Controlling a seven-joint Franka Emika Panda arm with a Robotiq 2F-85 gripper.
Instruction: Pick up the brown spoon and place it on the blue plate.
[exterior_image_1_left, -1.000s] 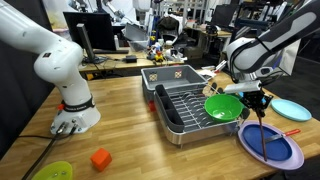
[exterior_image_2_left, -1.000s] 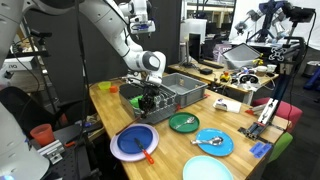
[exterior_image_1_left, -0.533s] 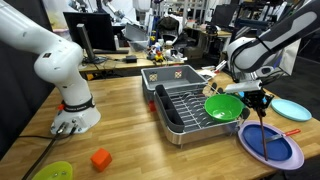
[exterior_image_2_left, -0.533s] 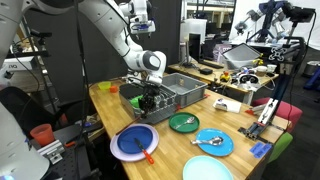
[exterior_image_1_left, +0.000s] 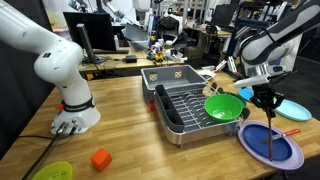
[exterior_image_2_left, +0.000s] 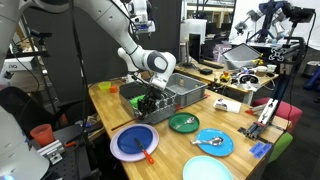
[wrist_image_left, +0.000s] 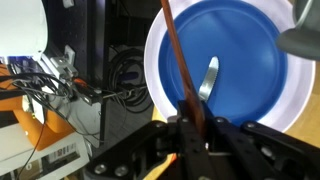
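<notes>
My gripper should next move down toward the blue plate's surface and release the brown spoon (exterior_image_1_left: 270, 130) there, as the spoon's held end is still high above the plate.
My gripper (exterior_image_1_left: 268, 100) is shut on the brown spoon (exterior_image_1_left: 270, 130), which slants out over the blue plate (exterior_image_1_left: 285, 155). In the wrist view the spoon (wrist_image_left: 178, 55) runs from my jaws (wrist_image_left: 195, 125) out across the plate's pale rim (wrist_image_left: 153, 60); a knife's silver blade lies on the blue surface. In an exterior view my gripper (exterior_image_2_left: 150, 100) is above the blue plate (exterior_image_2_left: 125, 145), beside the dish rack. I cannot tell whether the spoon's tip touches the plate.
A grey dish rack (exterior_image_1_left: 190, 112) holds a green bowl (exterior_image_1_left: 223, 105) next to my gripper. A cyan plate (exterior_image_1_left: 292, 108) and an orange-red utensil (exterior_image_1_left: 290, 132) lie by the blue plate. A red block (exterior_image_1_left: 100, 158) sits near the table's front.
My gripper has moved sideways with the spoon, away from the green bowl and further over the blue plate. The spoon still hangs from the jaws.
</notes>
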